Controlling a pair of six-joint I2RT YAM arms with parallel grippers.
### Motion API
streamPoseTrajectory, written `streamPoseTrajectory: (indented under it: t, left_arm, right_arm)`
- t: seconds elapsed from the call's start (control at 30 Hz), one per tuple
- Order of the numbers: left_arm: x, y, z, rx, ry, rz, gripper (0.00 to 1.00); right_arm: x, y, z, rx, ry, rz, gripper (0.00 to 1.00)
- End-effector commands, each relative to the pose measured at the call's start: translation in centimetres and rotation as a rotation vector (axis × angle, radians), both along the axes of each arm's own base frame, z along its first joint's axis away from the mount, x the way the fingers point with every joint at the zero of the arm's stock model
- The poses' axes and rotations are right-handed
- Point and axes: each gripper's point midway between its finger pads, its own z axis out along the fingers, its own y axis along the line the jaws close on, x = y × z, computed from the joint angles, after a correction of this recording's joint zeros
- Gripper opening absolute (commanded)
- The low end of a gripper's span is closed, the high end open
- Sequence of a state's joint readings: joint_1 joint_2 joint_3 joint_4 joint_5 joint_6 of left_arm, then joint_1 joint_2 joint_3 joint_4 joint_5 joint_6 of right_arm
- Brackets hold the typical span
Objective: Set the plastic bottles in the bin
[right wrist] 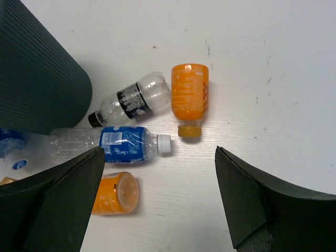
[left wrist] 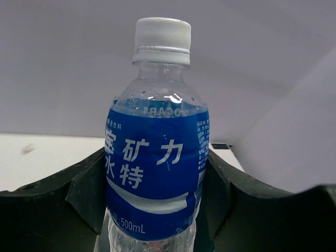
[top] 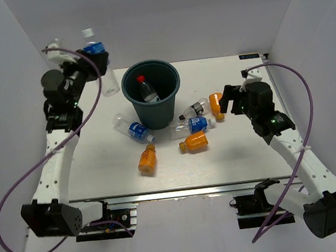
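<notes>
I will move the blue-labelled bottle (top: 109,83) over the bin's opening (top: 158,79) and let it go, because the bin's opening is to the right of my left gripper in the top view.
The dark teal bin (top: 167,102) stands at the table's middle back, with a clear red-capped bottle (top: 147,89) inside. My left gripper (top: 95,54) is raised left of the bin and shut on a clear blue-labelled bottle (top: 109,83), white cap up; it fills the left wrist view (left wrist: 157,157). My right gripper (top: 231,99) is open and empty above an orange bottle (top: 216,104), also in the right wrist view (right wrist: 190,97). Lying on the table are two more orange bottles (top: 148,159) (top: 195,142), two blue-labelled ones (top: 133,129) (top: 195,125) and a black-labelled clear one (top: 194,109).
White walls close in the table at the back and both sides. A small black tag (top: 251,56) sits at the far right corner. The bin's wall (right wrist: 37,73) fills the upper left of the right wrist view.
</notes>
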State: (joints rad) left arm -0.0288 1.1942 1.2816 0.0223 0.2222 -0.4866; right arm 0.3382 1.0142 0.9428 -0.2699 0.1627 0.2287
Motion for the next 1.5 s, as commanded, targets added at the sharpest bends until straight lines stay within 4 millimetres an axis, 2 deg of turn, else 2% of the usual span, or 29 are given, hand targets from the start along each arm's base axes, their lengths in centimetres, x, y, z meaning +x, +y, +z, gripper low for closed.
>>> streamPoseTrajectory:
  t: [0.0, 0.03, 0.1, 0.13, 0.17, 0.23, 0.27, 0.33, 0.4, 0.47, 0.5, 0.53, 0.6, 0.67, 0.8, 0.87, 0.93, 0.97, 1.03, 1.07, 1.1, 1.2, 1.23, 1.27, 1.3, 1.33, 1.4, 1.43, 1.47]
  left_arm:
    - [0.9, -5.9, 4.1, 0.016, -0.151, -0.155, 0.48]
    - [2.6, -6.8, 3.2, 0.025, -0.131, -0.152, 0.49]
    - [3.1, -9.2, 5.0, 0.031, -0.222, -0.176, 0.49]
    - [3.8, -9.8, 5.0, 0.027, -0.233, -0.179, 0.49]
    - [5.5, -10.5, 3.5, 0.028, -0.207, -0.175, 0.49]
    - [6.8, -11.1, 3.6, 0.014, -0.224, -0.157, 0.49]
    - [7.9, -11.6, 2.3, 0.015, -0.204, -0.155, 0.50]
    - [8.7, -12.0, 1.4, 0.025, -0.209, -0.146, 0.54]
    - [9.3, -12.8, 0.1, 0.046, -0.193, -0.149, 0.67]
    - [9.3, -13.7, -0.8, 0.064, -0.182, -0.179, 0.77]
    - [9.2, -14.0, -0.9, 0.067, -0.183, -0.191, 0.93]
    - [8.8, -14.4, -0.7, 0.077, -0.191, -0.219, 0.98]
    - [8.9, -14.5, -0.7, 0.078, -0.175, -0.226, 0.98]
    - [8.7, -14.5, 1.2, 0.076, -0.194, -0.227, 0.98]
    - [8.4, -14.4, 2.3, 0.093, -0.153, -0.224, 0.98]
    - [8.0, -13.2, 2.6, 0.088, -0.130, -0.174, 0.98]
    - [6.9, -11.9, 3.3, 0.089, -0.130, -0.122, 0.98]
    - [6.9, -10.9, 1.3, 0.100, -0.070, -0.072, 0.98]
    - [6.1, -9.2, -0.1, 0.116, -0.028, 0.000, 0.98]
    - [4.4, -7.8, 0.3, 0.114, -0.019, 0.041, 0.98]
    - [4.2, -6.1, -2.9, 0.128, 0.052, 0.125, 0.98]
    - [0.6, -1.5, -7.9, 0.143, 0.164, 0.306, 0.98]
    - [-0.4, -0.7, -9.3, 0.114, 0.193, 0.340, 0.98]
    - [-2.2, 0.4, -9.6, 0.096, 0.197, 0.372, 0.98]
    - [-3.2, 1.0, -13.3, 0.116, 0.265, 0.389, 0.98]
    - [-4.1, 2.1, -14.6, 0.079, 0.291, 0.441, 0.98]
    - [-5.9, 3.2, -16.7, 0.022, 0.327, 0.490, 0.98]
    - [-6.7, 3.7, -19.8, -0.044, 0.378, 0.523, 0.98]
    - [-6.9, 3.4, -20.7, -0.080, 0.379, 0.512, 0.98]
  right_arm:
    - [-0.1, -0.1, 0.2, 0.017, -0.028, 0.022, 0.89]
    - [-0.1, -0.5, 0.2, 0.017, -0.031, 0.011, 0.89]
    - [0.1, -1.0, -0.2, 0.010, -0.035, -0.005, 0.89]
    - [0.2, -1.3, -0.4, 0.008, -0.035, -0.013, 0.89]
    - [0.3, -1.4, -0.4, 0.003, -0.038, -0.014, 0.89]
    - [0.6, -1.7, -1.1, -0.013, -0.024, -0.019, 0.89]
    - [0.8, -1.7, -1.2, -0.017, -0.027, -0.018, 0.89]
    - [1.2, -1.8, -1.7, -0.041, -0.026, -0.007, 0.89]
    - [2.0, -1.7, -2.2, -0.058, -0.028, 0.000, 0.89]
    - [2.6, -1.8, -2.6, -0.078, -0.027, 0.004, 0.90]
    - [3.1, -1.6, -3.1, -0.088, -0.014, 0.014, 0.89]
    - [3.5, -1.5, -2.9, -0.093, -0.017, 0.021, 0.89]
    - [4.2, -1.4, -4.1, -0.105, 0.026, 0.023, 0.89]
    - [5.0, -1.2, -3.9, -0.102, 0.030, 0.021, 0.89]
    - [6.5, -1.0, -4.9, -0.098, 0.059, 0.019, 0.89]
    - [7.2, -0.8, -4.7, -0.096, 0.056, 0.023, 0.90]
    - [7.8, -0.7, -5.9, -0.102, 0.089, 0.028, 0.89]
    - [8.0, -0.7, -6.4, -0.104, 0.106, 0.030, 0.89]
    - [8.9, -0.6, -7.4, -0.110, 0.131, 0.035, 0.89]
    - [9.4, -0.5, -8.5, -0.118, 0.158, 0.037, 0.89]
    - [10.1, -0.5, -8.2, -0.120, 0.151, 0.038, 0.89]
    - [11.5, 0.0, -9.9, -0.130, 0.187, 0.055, 0.89]
    - [12.3, 0.0, -9.5, -0.133, 0.178, 0.047, 0.89]
    - [12.8, -0.1, -11.2, -0.145, 0.221, 0.037, 0.89]
    - [13.3, -0.1, -11.8, -0.154, 0.238, 0.030, 0.89]
    - [14.2, -0.2, -11.2, -0.158, 0.226, 0.017, 0.89]
    - [15.0, -0.5, -12.9, -0.166, 0.263, -0.013, 0.89]
    - [15.6, -0.8, -12.7, -0.159, 0.258, -0.047, 0.89]
    - [15.9, -0.9, -13.6, -0.158, 0.272, -0.067, 0.89]
